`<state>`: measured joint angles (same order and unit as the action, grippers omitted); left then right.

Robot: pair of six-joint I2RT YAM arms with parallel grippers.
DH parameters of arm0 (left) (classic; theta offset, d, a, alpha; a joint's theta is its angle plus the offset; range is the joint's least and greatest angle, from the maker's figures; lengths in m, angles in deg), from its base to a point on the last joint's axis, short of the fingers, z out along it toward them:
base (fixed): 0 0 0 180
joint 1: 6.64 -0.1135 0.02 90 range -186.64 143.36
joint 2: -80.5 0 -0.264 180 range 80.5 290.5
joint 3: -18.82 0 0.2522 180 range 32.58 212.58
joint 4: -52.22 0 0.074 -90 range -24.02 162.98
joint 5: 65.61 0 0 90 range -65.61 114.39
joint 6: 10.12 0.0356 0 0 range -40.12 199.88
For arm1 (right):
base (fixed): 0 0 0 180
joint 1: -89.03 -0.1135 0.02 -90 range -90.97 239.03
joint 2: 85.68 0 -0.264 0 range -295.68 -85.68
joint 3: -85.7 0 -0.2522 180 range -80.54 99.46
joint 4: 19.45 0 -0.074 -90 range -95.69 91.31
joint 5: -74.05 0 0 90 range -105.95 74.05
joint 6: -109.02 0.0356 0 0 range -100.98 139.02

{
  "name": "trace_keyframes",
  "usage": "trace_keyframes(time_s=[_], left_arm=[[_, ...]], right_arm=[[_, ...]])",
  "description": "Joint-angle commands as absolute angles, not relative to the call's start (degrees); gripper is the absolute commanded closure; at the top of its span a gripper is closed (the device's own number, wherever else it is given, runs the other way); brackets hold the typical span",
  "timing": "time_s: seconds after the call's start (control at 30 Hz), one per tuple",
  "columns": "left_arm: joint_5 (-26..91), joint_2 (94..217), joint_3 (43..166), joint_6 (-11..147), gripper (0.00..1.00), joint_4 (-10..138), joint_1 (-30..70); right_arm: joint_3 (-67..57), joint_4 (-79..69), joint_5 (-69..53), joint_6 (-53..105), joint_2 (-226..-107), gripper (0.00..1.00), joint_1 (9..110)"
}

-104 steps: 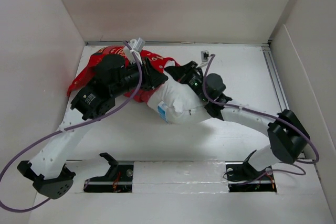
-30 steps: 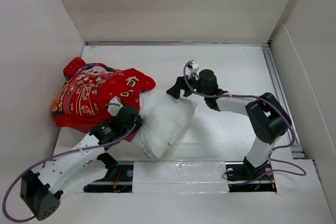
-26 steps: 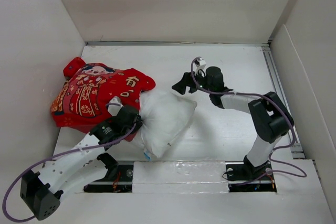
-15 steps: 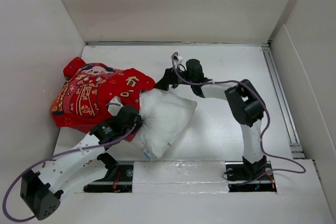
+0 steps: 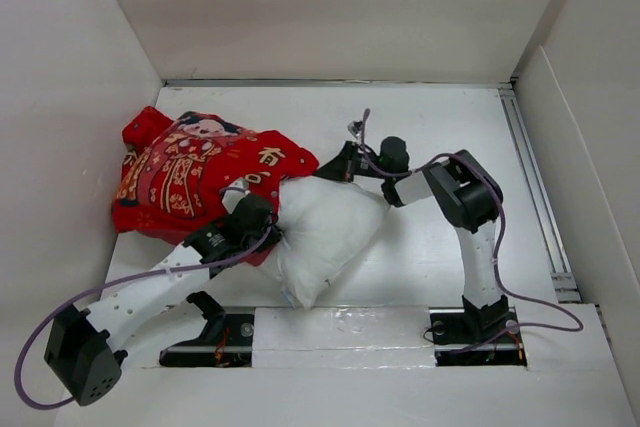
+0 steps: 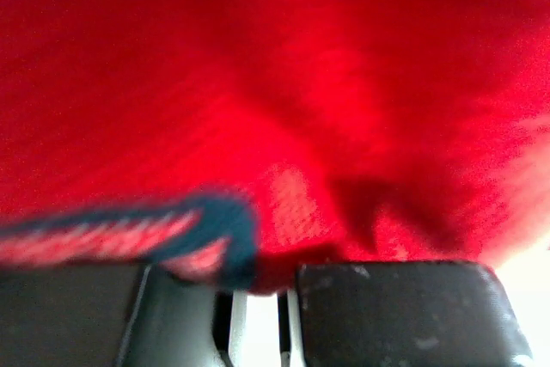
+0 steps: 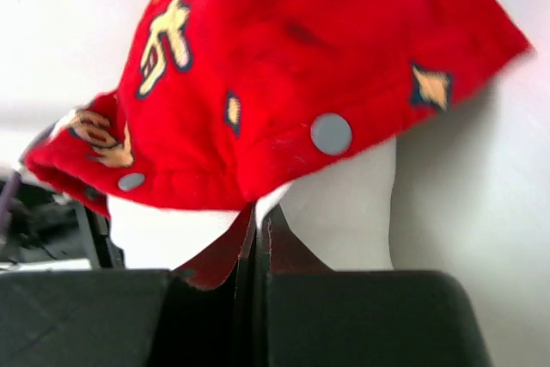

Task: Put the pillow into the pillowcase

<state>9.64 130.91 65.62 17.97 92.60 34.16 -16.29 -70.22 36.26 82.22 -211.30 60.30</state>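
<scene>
Next, the robot's left gripper will carry the case's near edge outward and release it at the pillow's left side (image 5: 290, 188), because that edge trails behind the right gripper's corner of the case.
The red pillowcase (image 5: 190, 172) lies at the left, figure print up, its right edge draped over the top of the white pillow (image 5: 330, 232). My left gripper (image 5: 266, 227) is at the case's near edge beside the pillow. In the left wrist view red cloth (image 6: 275, 83) fills the frame and hangs between my nearly closed fingers (image 6: 255, 315). My right gripper (image 5: 335, 169) is at the case's right corner. In the right wrist view it (image 7: 258, 238) is shut on the case's snap-button hem (image 7: 292, 66), with the pillow (image 7: 344, 204) showing under it.
White walls enclose the table on the left, back and right. A metal rail (image 5: 528, 162) runs along the right side. The arm bases and two slots (image 5: 215, 332) sit at the near edge.
My right gripper moved left to the case's right corner and closed on its hem. The case shifted right, further over the pillow. My left gripper moved slightly up and right.
</scene>
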Motion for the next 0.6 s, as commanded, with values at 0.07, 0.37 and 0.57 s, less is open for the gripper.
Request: trace_keyframes(time_s=[0.07, 0.37, 0.57], left_arm=[[9.01, 136.90, 70.72, 26.96, 1.00, 85.42, 33.70], [-3.39, 158.02, 94.46, 30.49, 1.00, 89.89, 33.70], [-7.69, 155.92, 88.25, 20.74, 1.00, 91.48, 33.70]], right_arm=[[-29.28, -92.29, 36.18, 88.41, -200.84, 1.00, 70.12], [-36.95, -32.23, 11.56, 58.66, -166.80, 1.00, 73.83], [-38.17, -19.84, 7.51, 54.70, -160.65, 0.46, 70.57]])
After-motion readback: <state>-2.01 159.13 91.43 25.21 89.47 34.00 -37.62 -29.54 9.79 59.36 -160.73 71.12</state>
